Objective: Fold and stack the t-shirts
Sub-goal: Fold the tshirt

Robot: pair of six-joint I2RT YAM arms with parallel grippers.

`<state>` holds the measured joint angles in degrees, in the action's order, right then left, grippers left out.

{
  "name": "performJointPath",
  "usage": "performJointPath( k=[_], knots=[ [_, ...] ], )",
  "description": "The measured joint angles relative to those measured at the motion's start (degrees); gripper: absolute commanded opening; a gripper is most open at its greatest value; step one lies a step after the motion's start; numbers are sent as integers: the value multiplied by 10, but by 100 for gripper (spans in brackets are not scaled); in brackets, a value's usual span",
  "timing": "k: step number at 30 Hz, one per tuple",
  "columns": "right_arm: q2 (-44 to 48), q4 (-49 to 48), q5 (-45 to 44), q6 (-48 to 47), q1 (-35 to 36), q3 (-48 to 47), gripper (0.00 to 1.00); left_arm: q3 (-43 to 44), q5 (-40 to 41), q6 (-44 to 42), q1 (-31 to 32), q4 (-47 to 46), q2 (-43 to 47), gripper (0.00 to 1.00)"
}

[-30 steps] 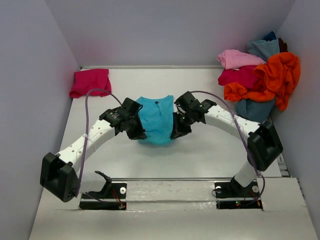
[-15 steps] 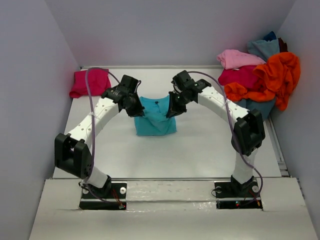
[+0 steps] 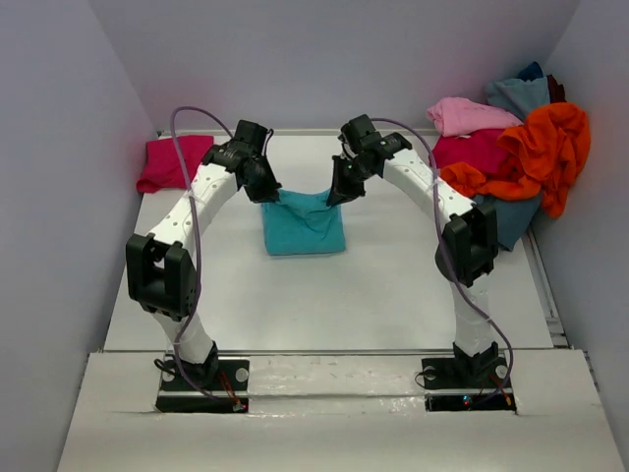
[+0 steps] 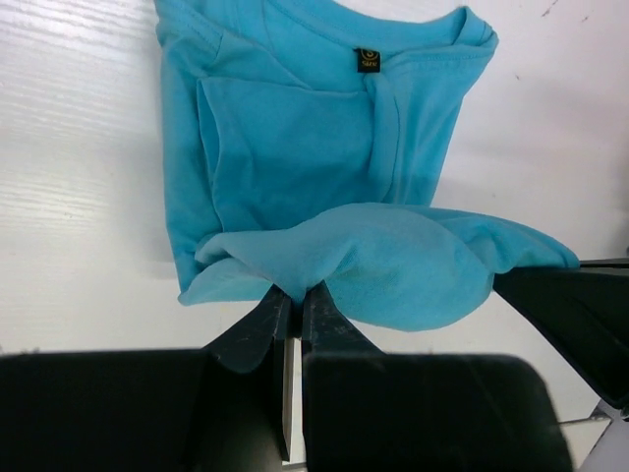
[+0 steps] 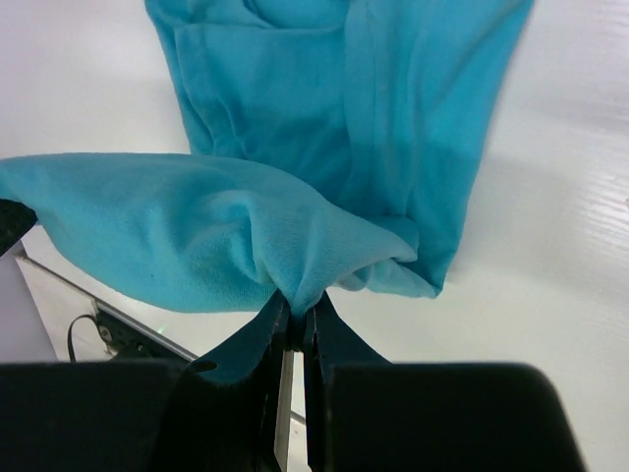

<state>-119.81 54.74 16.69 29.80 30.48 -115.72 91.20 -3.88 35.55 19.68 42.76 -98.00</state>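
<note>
The uncovered collar end (image 4: pixel 218 37) is outward of and below my left gripper, so I will next carry the raised edge outward, lower it there and release it.
A bright turquoise t-shirt (image 3: pixel 303 228) lies in the middle of the table, its sides folded in. Both grippers pinch one edge of it and hold that edge raised over the rest of the cloth. My left gripper (image 3: pixel 271 195) is shut on the left corner of that edge, and my right gripper (image 3: pixel 334 196) is shut on the right corner. In the left wrist view the jaws (image 4: pixel 297 293) clamp a bunch of cloth, with the collar and label (image 4: pixel 369 61) beyond. The right wrist view shows the same grip (image 5: pixel 295 311) on the turquoise t-shirt (image 5: pixel 324 108).
A folded magenta-pink t-shirt (image 3: pixel 177 161) lies at the back left corner. A heap at the back right holds light pink (image 3: pixel 470 115), crimson (image 3: pixel 470 150), orange (image 3: pixel 543 147) and dusty blue (image 3: pixel 516 95) shirts. Walls close in both sides.
Both arms have swung from the near end of the turquoise t-shirt toward the far side, carrying its held edge up and over the cloth. The shirt looks shorter now.
</note>
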Motion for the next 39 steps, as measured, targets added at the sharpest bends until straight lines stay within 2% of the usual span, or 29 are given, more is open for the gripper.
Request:
performJointPath(
  k=[18,39],
  knots=[
    [-144,52,12,-16,-54,-218,7,106,1,-15,-18,6,-107,6],
    [-174,-20,32,-17,-64,-222,7,125,37,-17,-25,-12,-136,6]
  ],
)
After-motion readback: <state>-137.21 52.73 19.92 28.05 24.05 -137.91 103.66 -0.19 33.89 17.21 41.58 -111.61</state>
